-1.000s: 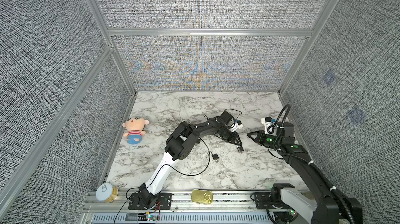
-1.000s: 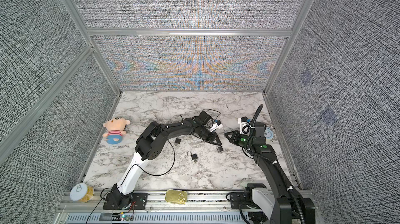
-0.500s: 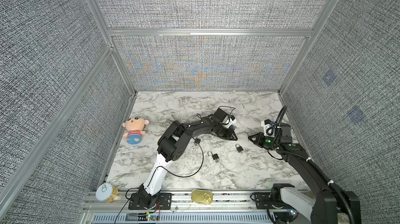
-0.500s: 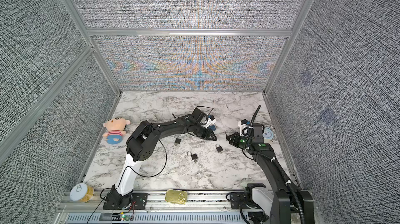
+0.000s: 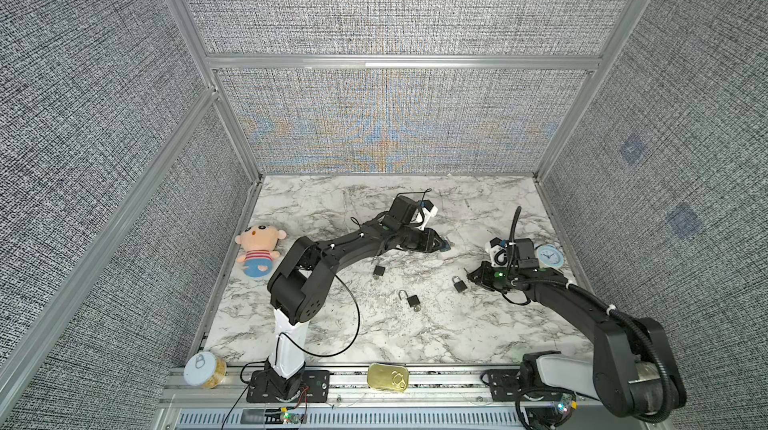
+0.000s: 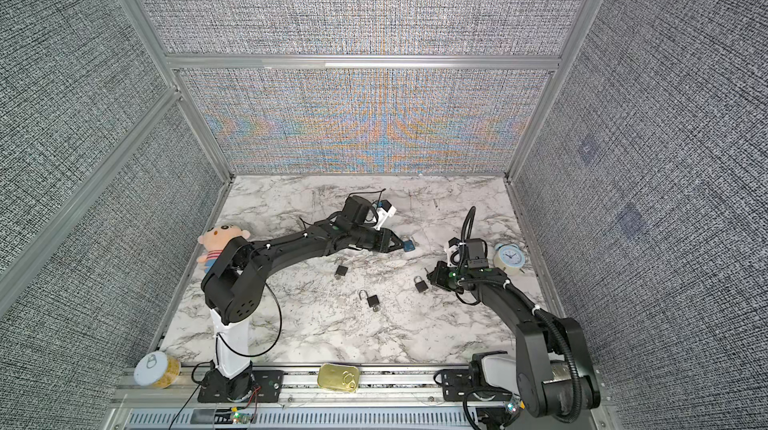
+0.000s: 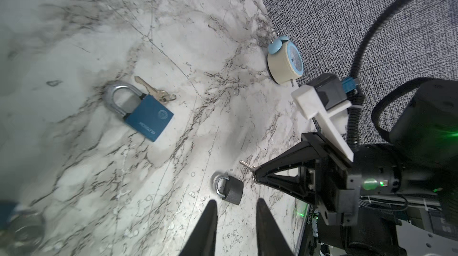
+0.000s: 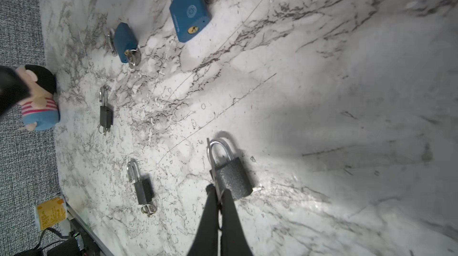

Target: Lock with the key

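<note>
I will next lower my right gripper to the bare marble beside the dark grey padlock (image 5: 458,283) and let go of the thin silver key.
A dark grey padlock (image 5: 458,283) (image 6: 420,284) lies flat on the marble, its shackle toward the back. My right gripper (image 5: 471,276) (image 6: 432,278) is just beside it, shut on a thin silver key (image 8: 213,165). In the right wrist view the key's blade runs along the side of that padlock (image 8: 231,178). The left wrist view shows the key tip (image 7: 244,164) sticking out past the right gripper (image 7: 255,175), a little above the padlock (image 7: 229,189). My left gripper (image 5: 438,245) (image 7: 235,205) is open and holds nothing. It hangs further back, next to a blue padlock (image 5: 445,247) (image 7: 148,118).
Two more dark padlocks (image 5: 379,270) (image 5: 412,300) lie mid-table. A second blue padlock (image 8: 125,41) has a key in it. A blue alarm clock (image 5: 548,256) stands behind my right gripper. A plush doll (image 5: 257,249) sits at the left, and a tin (image 5: 387,377) and a jar (image 5: 204,369) at the front rail.
My left gripper has pulled away from the dark padlock toward the back left. The right gripper, still shut on the key, has come down toward the table. The padlock has stayed put.
</note>
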Controlling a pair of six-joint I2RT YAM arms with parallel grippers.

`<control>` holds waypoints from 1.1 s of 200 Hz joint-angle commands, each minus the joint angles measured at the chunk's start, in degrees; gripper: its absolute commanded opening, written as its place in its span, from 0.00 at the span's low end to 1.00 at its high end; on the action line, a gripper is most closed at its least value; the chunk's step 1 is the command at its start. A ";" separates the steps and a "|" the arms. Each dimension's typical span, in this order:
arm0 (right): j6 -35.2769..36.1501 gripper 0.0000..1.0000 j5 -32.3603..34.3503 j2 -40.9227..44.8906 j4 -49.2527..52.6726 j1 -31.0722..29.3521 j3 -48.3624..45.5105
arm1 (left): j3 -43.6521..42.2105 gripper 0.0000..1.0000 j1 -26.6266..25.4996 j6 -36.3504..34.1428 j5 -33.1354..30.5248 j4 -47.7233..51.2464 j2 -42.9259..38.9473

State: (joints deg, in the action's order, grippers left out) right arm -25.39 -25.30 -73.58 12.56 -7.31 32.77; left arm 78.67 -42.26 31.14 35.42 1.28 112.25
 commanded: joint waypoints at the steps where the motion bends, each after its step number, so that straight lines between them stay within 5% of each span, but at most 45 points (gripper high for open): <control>1: 0.41 0.00 2.23 -1.29 -1.14 -0.59 0.01 | -1.50 0.30 0.22 0.68 -0.70 -3.49 -1.23; 61: 0.34 0.00 4.15 -4.45 -1.87 -1.26 0.01 | -4.56 0.30 0.78 1.73 0.04 -6.46 -1.95; 220: 0.06 0.20 6.28 -4.45 0.06 -2.80 1.32 | -6.16 0.30 1.04 1.73 0.44 -7.35 -2.73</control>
State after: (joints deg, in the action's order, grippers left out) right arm -25.26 -20.43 -78.85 11.14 -9.80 33.43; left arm 72.51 -41.25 33.08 35.14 -4.62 110.15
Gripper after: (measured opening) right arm 0.196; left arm 0.298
